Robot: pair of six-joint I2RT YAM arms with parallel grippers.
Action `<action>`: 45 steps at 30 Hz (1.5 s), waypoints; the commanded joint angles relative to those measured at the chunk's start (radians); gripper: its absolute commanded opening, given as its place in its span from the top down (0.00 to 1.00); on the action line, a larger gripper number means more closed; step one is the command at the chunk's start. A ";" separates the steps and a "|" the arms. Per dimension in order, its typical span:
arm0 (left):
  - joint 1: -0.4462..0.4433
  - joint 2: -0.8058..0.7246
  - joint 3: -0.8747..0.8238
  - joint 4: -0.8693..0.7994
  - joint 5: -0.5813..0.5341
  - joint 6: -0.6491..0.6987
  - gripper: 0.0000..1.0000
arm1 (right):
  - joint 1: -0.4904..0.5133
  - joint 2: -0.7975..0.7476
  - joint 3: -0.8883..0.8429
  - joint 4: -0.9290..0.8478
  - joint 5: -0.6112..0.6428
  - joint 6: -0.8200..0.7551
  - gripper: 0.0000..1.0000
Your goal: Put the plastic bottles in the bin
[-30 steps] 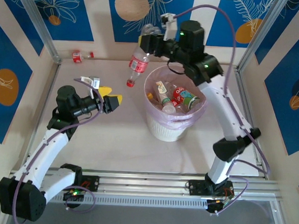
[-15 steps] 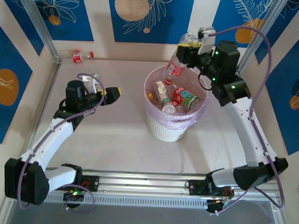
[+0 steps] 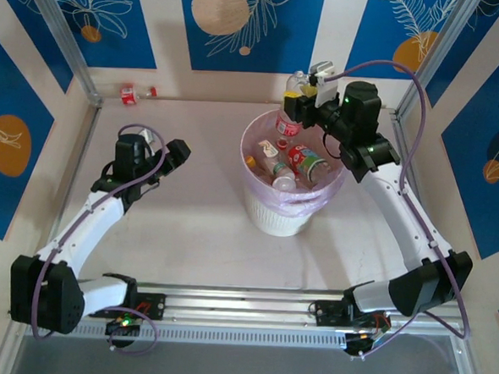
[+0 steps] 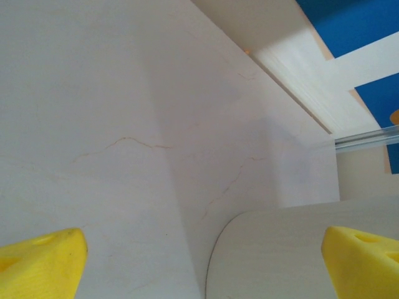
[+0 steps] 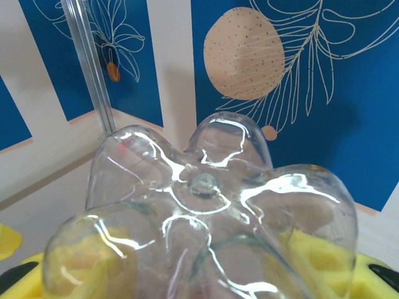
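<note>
The neck-down bottle in my right gripper will go down toward the bin's opening (image 3: 271,134) next, and I will let go of the bottle's base end, because that opening is below the gripper.
A clear plastic bottle (image 3: 289,115) with a red label hangs neck down over the far rim of the bin (image 3: 273,214), a white ribbed basket lined with a pink bag. My right gripper (image 3: 307,92) is shut on the bottle's base end. In the right wrist view the clear bottle base (image 5: 206,187) sits between the yellow fingers (image 5: 318,255) of the right gripper (image 5: 199,274). Several bottles (image 3: 305,162) lie inside the bin. One more red-labelled bottle (image 3: 137,93) lies at the far left corner. My left gripper (image 3: 180,153) (image 4: 206,261) stands open and holds nothing, left of the bin.
The enclosure's back wall and a metal corner post (image 3: 67,44) stand right behind the loose bottle. Bare table (image 3: 188,226) spreads between the left arm and the bin. The left wrist view looks at the table top (image 4: 112,93) and a wall edge (image 4: 299,81).
My right arm carried the bottle rightward from left of the bin to above its far rim and lowered it a little. The left gripper came down and turned, its yellow fingers now out of sight from above.
</note>
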 commanded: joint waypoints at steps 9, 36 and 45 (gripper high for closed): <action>0.014 0.068 -0.001 0.107 0.028 -0.104 0.04 | 0.000 -0.060 0.131 -0.139 -0.034 -0.057 0.85; 0.027 0.080 -0.016 0.089 -0.019 -0.139 0.04 | 0.091 0.059 0.158 -0.390 0.041 -0.517 0.66; 0.028 0.078 -0.027 0.097 -0.016 -0.132 0.03 | 0.115 0.052 0.217 -0.440 0.001 -0.469 0.32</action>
